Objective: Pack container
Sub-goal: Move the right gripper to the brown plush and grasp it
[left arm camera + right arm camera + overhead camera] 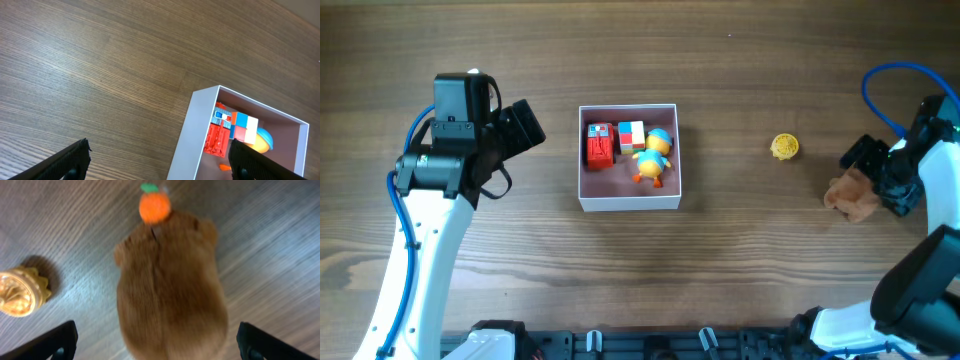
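I will lower my right gripper first, so that one finger goes down each side of the brown plush animal's body.
The container, a square white-walled box with a dull pink inside, sits mid-table and holds a red block toy, a red, white and blue cube and a yellow duck with a blue cap. It also shows in the left wrist view. My left gripper is open and empty, just left of the box. My right gripper is open, with its fingers wide on either side of a brown plush animal with an orange on its head; it is not touching the plush.
A small yellow ridged toy lies on the wood between the box and the plush; it also shows in the right wrist view. A blue cable arches over the right arm.
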### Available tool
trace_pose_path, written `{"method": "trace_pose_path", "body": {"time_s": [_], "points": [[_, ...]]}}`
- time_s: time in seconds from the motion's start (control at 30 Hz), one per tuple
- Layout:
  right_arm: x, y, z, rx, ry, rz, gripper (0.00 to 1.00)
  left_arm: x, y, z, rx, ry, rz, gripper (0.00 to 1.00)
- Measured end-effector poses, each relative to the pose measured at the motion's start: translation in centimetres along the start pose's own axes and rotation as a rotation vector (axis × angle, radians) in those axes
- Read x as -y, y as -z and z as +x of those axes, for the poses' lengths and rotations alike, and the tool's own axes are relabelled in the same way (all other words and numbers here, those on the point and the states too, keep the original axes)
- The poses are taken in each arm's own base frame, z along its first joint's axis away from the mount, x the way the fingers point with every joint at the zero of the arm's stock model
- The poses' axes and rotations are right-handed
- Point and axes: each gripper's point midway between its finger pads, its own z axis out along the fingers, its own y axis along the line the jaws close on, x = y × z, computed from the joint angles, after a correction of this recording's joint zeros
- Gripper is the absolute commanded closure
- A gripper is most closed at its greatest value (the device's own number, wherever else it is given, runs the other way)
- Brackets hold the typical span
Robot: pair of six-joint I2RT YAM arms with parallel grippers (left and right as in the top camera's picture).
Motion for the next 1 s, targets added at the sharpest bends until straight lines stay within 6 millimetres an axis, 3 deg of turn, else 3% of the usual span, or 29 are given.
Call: {"method": "trace_pose_path", "body": {"time_s": [0.13,0.3,0.4,0.53,0.7,0.77,1.0], "points": [[-0.1,-2.2,-0.7,-0.015,0.007,0.005,0.00,0.0,0.0,0.0,0.000,0.000,0.000,0.10],[0.4,-5.5,0.4,-0.110,0.010,0.033,0.01,0.0,0.0,0.0,-0.002,0.000,0.000,0.10],[0.5,-6.2,0.8,-0.134,0.012,0.039,0.12,0.0,0.0,0.1,-0.003,0.000,-0.001,0.10],[0.5,-6.1,1.0,-0.139,0.021,0.039,0.37,0.0,0.0,0.1,-0.003,0.000,-0.001,0.10],[0.4,-6.1,1.2,-0.149,0.016,0.032,0.62,0.0,0.0,0.1,-0.003,0.000,-0.001,0.10],[0.3,-6.1,1.3,-0.154,0.016,0.025,0.96,0.0,0.0,0.1,-0.003,0.000,-0.001,0.10],[-0.4,-5.3,2.8,-0.228,0.018,-0.012,0.96,0.0,0.0,0.1,-0.003,0.000,-0.002,0.11]]}}
